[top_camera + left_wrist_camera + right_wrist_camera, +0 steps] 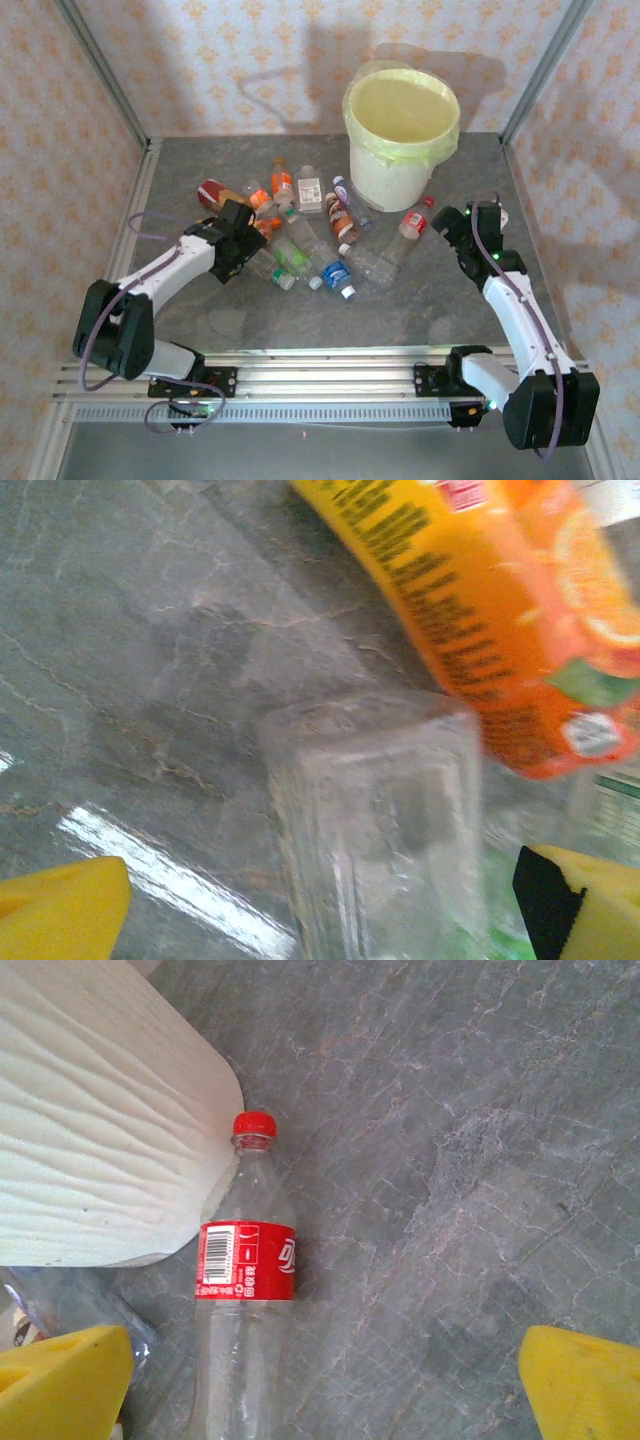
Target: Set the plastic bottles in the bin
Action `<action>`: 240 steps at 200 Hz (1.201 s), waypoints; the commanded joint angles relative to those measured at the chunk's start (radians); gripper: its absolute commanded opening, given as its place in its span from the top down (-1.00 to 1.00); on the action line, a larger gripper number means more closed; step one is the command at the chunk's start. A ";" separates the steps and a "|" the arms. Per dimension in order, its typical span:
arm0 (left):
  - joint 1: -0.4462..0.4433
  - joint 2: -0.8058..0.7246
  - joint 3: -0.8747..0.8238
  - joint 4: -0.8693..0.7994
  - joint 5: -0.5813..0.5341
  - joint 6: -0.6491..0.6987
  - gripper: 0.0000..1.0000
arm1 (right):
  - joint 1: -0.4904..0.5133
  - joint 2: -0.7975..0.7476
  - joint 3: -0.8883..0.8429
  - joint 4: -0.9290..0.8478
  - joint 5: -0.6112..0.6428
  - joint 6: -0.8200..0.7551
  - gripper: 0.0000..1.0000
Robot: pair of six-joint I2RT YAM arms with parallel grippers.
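My left gripper lowers onto the clear bottle's body [262, 263] [385, 845] next and closes its yellow fingers across it, since they already stand open on both sides of it.
Several plastic bottles [318, 240] lie in a heap on the grey table, left of the bin [400, 130], a cream bucket with a yellow-green bag over its rim. My left gripper [246, 243] is open at the heap's left side. Its yellow fingers [60, 912] stand on both sides of a clear bottle [380, 830], below an orange-labelled bottle [500, 610]. My right gripper [448, 228] is open just right of a red-capped, red-labelled bottle [414, 220] lying by the bin's foot. In the right wrist view that bottle [245, 1290] lies toward the left finger [60, 1385], its cap touching the bin [90, 1130].
Metal frame posts [105, 75] and patterned walls close in the table on three sides. An aluminium rail [320, 380] runs along the near edge between the arm bases. Bare grey tabletop [400, 310] lies in front of the heap and right of the red-labelled bottle.
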 commanded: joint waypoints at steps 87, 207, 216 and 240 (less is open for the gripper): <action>-0.001 0.131 -0.019 0.089 -0.061 -0.010 -0.49 | 0.002 -0.043 -0.035 -0.035 -0.022 -0.051 -0.98; -0.170 -0.269 -0.025 0.313 -0.116 0.212 -0.04 | 0.152 -0.189 -0.130 0.450 -0.616 0.031 -0.98; -0.198 -0.266 -0.003 0.370 -0.074 0.224 -0.04 | 0.181 -0.185 -0.120 0.475 -0.632 0.021 -0.98; -0.262 -0.216 0.076 0.476 0.033 0.243 -0.04 | 0.256 -0.156 -0.072 0.497 -0.653 -0.003 -0.98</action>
